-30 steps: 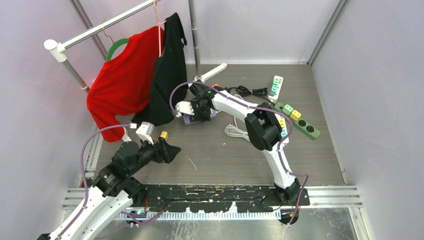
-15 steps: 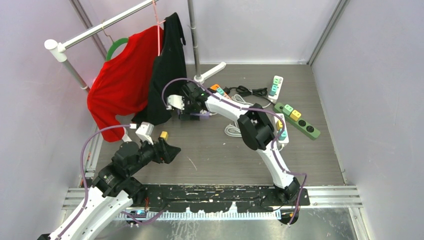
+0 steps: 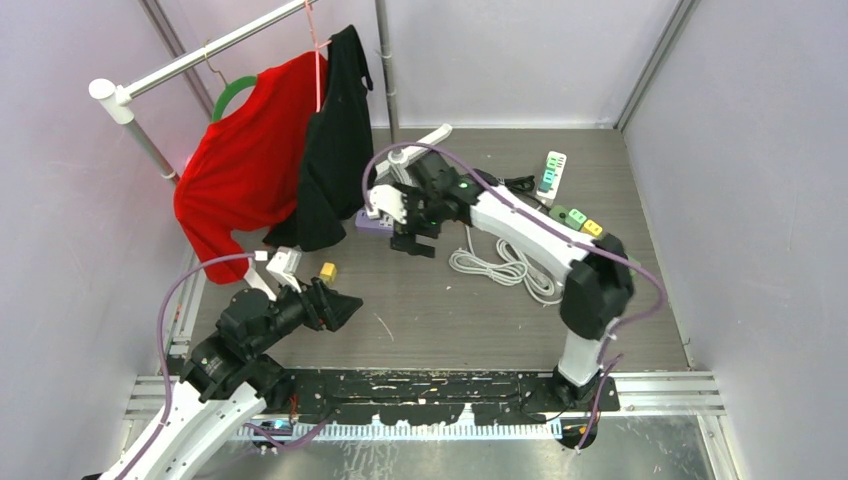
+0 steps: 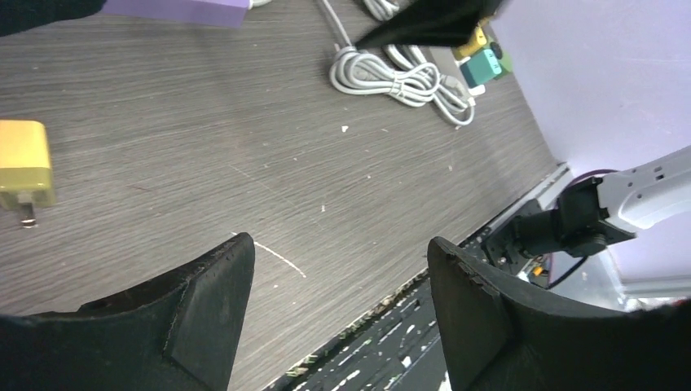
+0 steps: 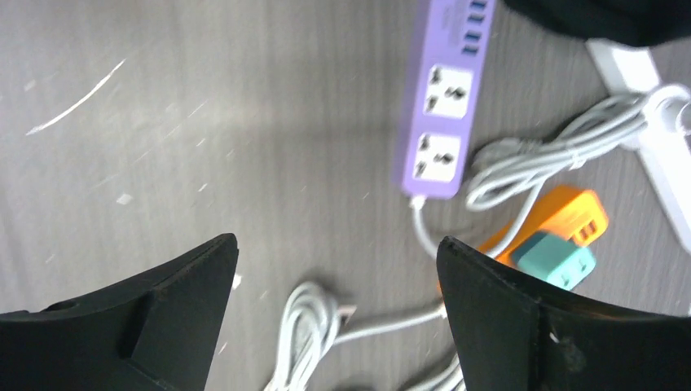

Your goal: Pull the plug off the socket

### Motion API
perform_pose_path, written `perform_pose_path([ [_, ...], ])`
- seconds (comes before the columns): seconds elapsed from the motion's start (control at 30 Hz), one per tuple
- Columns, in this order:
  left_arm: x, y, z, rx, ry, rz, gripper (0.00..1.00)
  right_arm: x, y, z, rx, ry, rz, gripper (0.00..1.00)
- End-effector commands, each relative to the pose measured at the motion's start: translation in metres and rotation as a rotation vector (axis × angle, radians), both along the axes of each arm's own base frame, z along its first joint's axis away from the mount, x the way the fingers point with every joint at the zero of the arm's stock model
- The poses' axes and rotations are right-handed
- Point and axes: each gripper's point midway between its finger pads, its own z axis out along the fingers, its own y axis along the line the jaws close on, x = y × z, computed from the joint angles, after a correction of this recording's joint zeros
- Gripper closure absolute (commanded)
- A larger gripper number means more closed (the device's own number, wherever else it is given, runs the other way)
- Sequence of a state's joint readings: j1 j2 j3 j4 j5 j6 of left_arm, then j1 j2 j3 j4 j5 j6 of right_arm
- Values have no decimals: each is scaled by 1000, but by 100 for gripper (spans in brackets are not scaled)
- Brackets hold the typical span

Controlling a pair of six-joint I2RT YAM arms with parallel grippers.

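Both purple outlets are empty, so I will next move my right gripper across and down onto the coiled white cable (image 3: 486, 266) (image 5: 305, 344), which is below it and to the right in the top view.
The purple socket strip (image 5: 440, 122) lies flat by the black shirt, and both of its outlets that show are empty. In the top view only its left end (image 3: 368, 222) shows beside the right arm. A yellow plug (image 3: 327, 271) lies loose on the table, apart from the strip, and shows again (image 4: 24, 171) in the left wrist view. My right gripper (image 5: 336, 243) hovers open just near of the strip (image 3: 412, 243), holding nothing. My left gripper (image 4: 338, 248) is open and empty too, low over the table just right of the yellow plug (image 3: 350, 303).
A coiled white cable (image 3: 505, 265) lies right of the strip. An orange strip with a teal plug (image 5: 554, 257) sits beside it. White (image 3: 552, 170) and green (image 3: 580, 218) strips lie at the back right. A rack with red (image 3: 245, 160) and black (image 3: 335, 140) shirts stands at the back left.
My right gripper was shut on the purple strip, slid it left, then opened, let go and swung back to the right and nearer. The left arm has hardly moved.
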State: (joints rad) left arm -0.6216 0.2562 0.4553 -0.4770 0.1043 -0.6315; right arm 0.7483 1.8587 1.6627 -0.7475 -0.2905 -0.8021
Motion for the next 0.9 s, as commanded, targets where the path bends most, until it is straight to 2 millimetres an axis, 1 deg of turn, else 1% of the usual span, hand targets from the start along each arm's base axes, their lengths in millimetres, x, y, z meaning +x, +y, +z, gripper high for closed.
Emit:
perform_pose_path([
  [0.0, -9, -8, 37, -127, -31, -35, 23, -42, -47, 11, 15, 80, -1, 3],
  [0.1, -15, -13, 39, -172, 14, -59, 23, -53, -77, 25, 105, 133, -126, 0],
  [0.17, -16, -16, 38, -192, 44, -61, 24, -62, -97, 29, 196, 201, -199, 0],
  [0.2, -15, -18, 38, -200, 57, -60, 24, -63, -106, 31, 250, 229, -250, 0],
  [0.23, -14, -18, 36, -202, 72, -54, 24, -66, -118, 22, 281, 272, -314, 0],
  [0.33, -8, -19, 28, -178, 106, -27, 25, -64, -142, 20, 406, 330, -481, 0],
  [0.4, -3, -15, 24, -117, 112, -5, 25, -56, -156, 19, 476, 359, -595, 0],
  [0.43, -1, -13, 28, -83, 99, -4, 24, -50, -161, 20, 501, 358, -633, 0],
  [0.47, 1, -12, 31, -45, 88, -10, 24, -48, -167, 16, 502, 364, -665, 0],
  [0.57, 6, -9, 37, 104, 54, -54, 23, -39, -180, 2, 461, 362, -743, 0],
  [0.6, 9, -8, 39, 151, 38, -69, 22, -36, -181, -2, 448, 366, -755, 0],
  [0.73, 21, -3, 52, 316, -30, -116, 19, -30, -181, -18, 403, 386, -758, 1],
  [0.87, 38, 2, 51, 472, -98, -150, 14, -25, -177, -40, 293, 337, -733, 3],
])
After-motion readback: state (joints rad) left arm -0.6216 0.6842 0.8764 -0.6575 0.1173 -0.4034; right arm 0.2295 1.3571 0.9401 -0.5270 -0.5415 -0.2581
